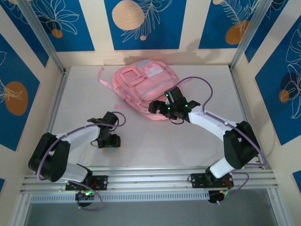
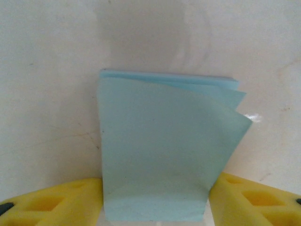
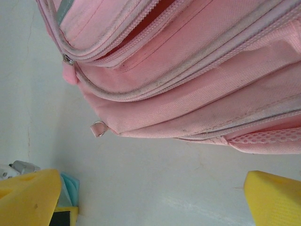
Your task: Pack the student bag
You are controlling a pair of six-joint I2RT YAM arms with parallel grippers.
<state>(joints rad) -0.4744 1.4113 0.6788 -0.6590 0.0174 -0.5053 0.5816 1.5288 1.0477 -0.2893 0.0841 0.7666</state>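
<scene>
The sticky note pad lies across the table from my right gripper. The right gripper turns toward it next and closes on the sticky note pad's loose edge (image 3: 73,186) beyond the left gripper's fingers.
The student bag (image 1: 143,82), a pink backpack, lies flat at the back middle of the table. In the right wrist view its zipped lower edge (image 3: 188,70) runs above my right gripper (image 3: 153,197). That gripper (image 1: 160,107) is open with bare table between its yellow pads, just short of the bag's near edge. My left gripper (image 1: 109,141) is low over the table at the left. Its yellow pads (image 2: 56,202) press both side edges of a light blue pad of sticky notes (image 2: 164,141), which lies on the white table; the top sheet curls up at the right.
A loose pink strap (image 1: 104,80) trails from the bag's left side. A small metal ring (image 3: 99,128) sticks out at the bag's corner. Aluminium rails (image 1: 150,175) cross the near edge, and upright walls close off the table's left, right and back.
</scene>
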